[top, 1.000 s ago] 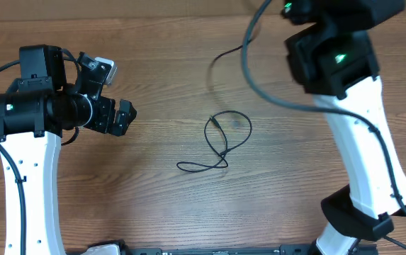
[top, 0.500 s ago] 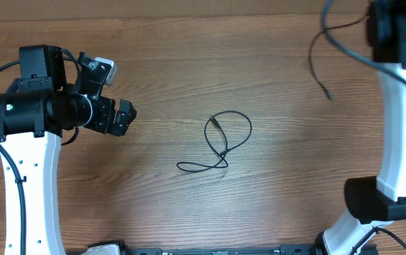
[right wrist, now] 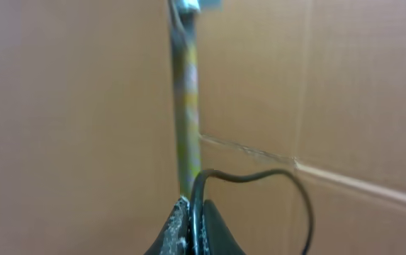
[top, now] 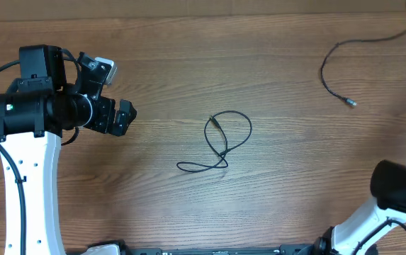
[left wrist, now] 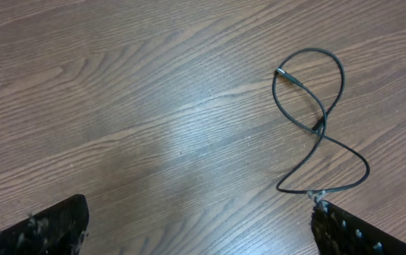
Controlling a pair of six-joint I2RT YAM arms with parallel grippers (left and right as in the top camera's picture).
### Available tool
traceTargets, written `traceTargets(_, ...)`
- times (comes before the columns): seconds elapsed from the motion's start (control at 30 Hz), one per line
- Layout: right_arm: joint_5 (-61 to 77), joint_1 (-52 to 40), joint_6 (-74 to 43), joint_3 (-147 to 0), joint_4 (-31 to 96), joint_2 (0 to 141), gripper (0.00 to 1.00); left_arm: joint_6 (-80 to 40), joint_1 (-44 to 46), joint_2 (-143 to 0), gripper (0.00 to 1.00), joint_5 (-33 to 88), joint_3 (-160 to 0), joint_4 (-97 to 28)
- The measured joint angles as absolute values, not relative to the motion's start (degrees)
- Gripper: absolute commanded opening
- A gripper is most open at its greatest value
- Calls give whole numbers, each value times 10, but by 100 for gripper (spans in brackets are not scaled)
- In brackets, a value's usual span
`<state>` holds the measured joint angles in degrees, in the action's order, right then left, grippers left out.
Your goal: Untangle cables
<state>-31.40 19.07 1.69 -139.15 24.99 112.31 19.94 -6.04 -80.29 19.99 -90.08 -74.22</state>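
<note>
The cable goes down near the plug end toward the bare tabletop next, as the right gripper tilts, lowers and releases it clear of the looped one.
A thin black cable [top: 222, 142] lies looped on the wooden table near the middle; it also shows in the left wrist view [left wrist: 318, 120]. A second black cable [top: 334, 74] hangs at the upper right, its plug end free over the table. My right gripper [right wrist: 194, 219] is shut on that second cable [right wrist: 259, 176], raised high and out of the overhead view. My left gripper [top: 121, 117] is open and empty at the left, well apart from the looped cable; its fingers [left wrist: 199, 227] frame bare table.
The right arm's base [top: 401, 191] stands at the lower right. The left arm [top: 25, 113] occupies the left side. Brown cardboard walls [right wrist: 344, 99] fill the right wrist view.
The right arm has swung right and down, carrying its cable from the table's middle-top to the upper right. The looped cable and left arm have not moved.
</note>
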Motion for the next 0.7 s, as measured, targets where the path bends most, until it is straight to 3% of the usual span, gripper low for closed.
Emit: traceTargets(0.7,-190,299,-60,-1389,329,1176,4,199,-60,-803,100,200,-901,-742)
